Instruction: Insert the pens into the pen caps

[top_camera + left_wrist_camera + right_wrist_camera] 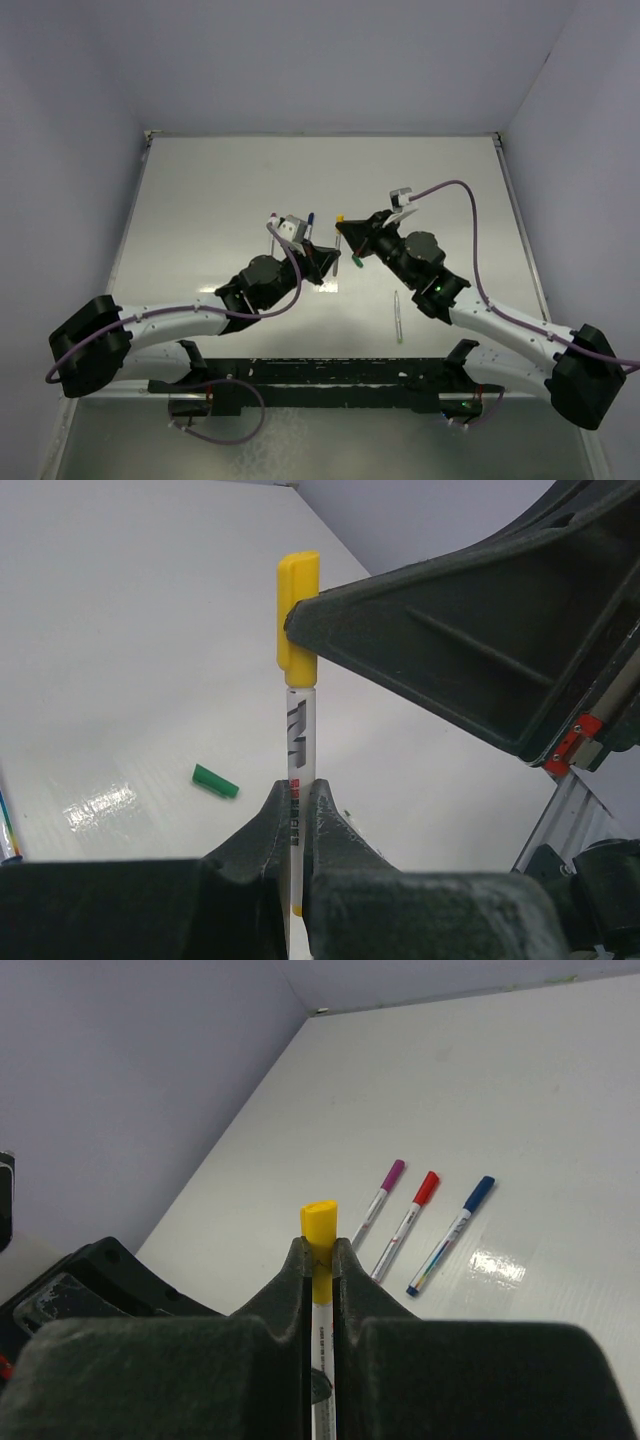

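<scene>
The left gripper's pen tilts down flat onto the tabletop [85,770] beside the blue pen next for release, since the yellow cap [296,610] already sits on it.
Both grippers hold one pen [299,730] roughly level above the table. My left gripper [297,805] [328,262] is shut on its white barrel. My right gripper [319,1252] [352,233] is shut on the yellow pen cap [319,1218] [296,610] that sits on the pen's top end; its dark finger [440,650] presses the cap from the right. A loose green cap [215,781] [357,263] lies on the table below. Another bare pen [397,316] lies to the right of the grippers.
Three capped pens lie side by side on the white table [520,1090]: purple [380,1198], red [407,1222] and blue [452,1232]. Table walls rise at the far and side edges. The arms' bases fill the near edge.
</scene>
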Controlling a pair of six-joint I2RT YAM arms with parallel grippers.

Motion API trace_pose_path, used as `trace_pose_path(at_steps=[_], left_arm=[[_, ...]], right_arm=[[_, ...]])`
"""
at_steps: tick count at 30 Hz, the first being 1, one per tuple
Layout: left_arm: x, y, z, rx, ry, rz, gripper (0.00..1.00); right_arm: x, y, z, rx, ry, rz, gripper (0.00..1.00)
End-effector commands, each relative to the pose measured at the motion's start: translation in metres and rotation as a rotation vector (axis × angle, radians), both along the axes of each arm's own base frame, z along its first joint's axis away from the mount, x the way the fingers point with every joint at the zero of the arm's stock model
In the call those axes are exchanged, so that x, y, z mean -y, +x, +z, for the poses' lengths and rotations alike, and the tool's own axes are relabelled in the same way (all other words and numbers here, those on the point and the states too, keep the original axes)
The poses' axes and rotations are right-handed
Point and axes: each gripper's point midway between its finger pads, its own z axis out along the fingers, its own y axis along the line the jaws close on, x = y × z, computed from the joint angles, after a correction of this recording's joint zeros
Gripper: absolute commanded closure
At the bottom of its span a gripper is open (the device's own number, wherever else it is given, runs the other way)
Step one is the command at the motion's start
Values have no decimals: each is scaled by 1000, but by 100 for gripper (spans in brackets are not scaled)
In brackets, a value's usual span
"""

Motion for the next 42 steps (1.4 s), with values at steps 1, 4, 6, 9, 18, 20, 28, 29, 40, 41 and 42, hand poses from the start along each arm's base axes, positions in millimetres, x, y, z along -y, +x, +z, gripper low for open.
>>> trace_pose_path(at_steps=[1, 4, 6, 9, 18, 20, 28, 29, 40, 41, 42], left_arm=[[-8, 21, 64, 138, -164, 59, 100], [-12, 30, 72, 156, -173, 71, 100], [-16, 35, 78, 170, -186, 82, 100], [-18, 41, 85, 185, -200, 93, 100], [-20, 50, 110, 238, -238, 95, 100], [-20, 51, 113, 248, -241, 98, 100], [-32, 61, 120, 267, -253, 132, 100], [-33, 63, 119, 266, -249, 135, 100], [-22, 71, 37, 70, -49, 110, 100], [-21, 70, 23, 40, -27, 104, 100], [-20, 69, 9, 7, -3, 97, 100]], right_arm=[[-5, -9, -33, -97, -64, 46, 100], [-4, -11, -46, -136, -92, 51, 100], [-4, -12, -55, -162, -107, 49, 100], [-4, -15, -68, -196, -128, 56, 100], [-10, -19, -103, -291, -188, 82, 100], [-11, -20, -107, -302, -198, 87, 100], [-16, -26, -117, -321, -233, 106, 100], [-17, -26, -118, -324, -236, 107, 100], [-16, 1, -70, -243, -266, 11, 82], [-13, 5, -59, -222, -267, -8, 79], [-8, 10, -48, -197, -270, -45, 75]])
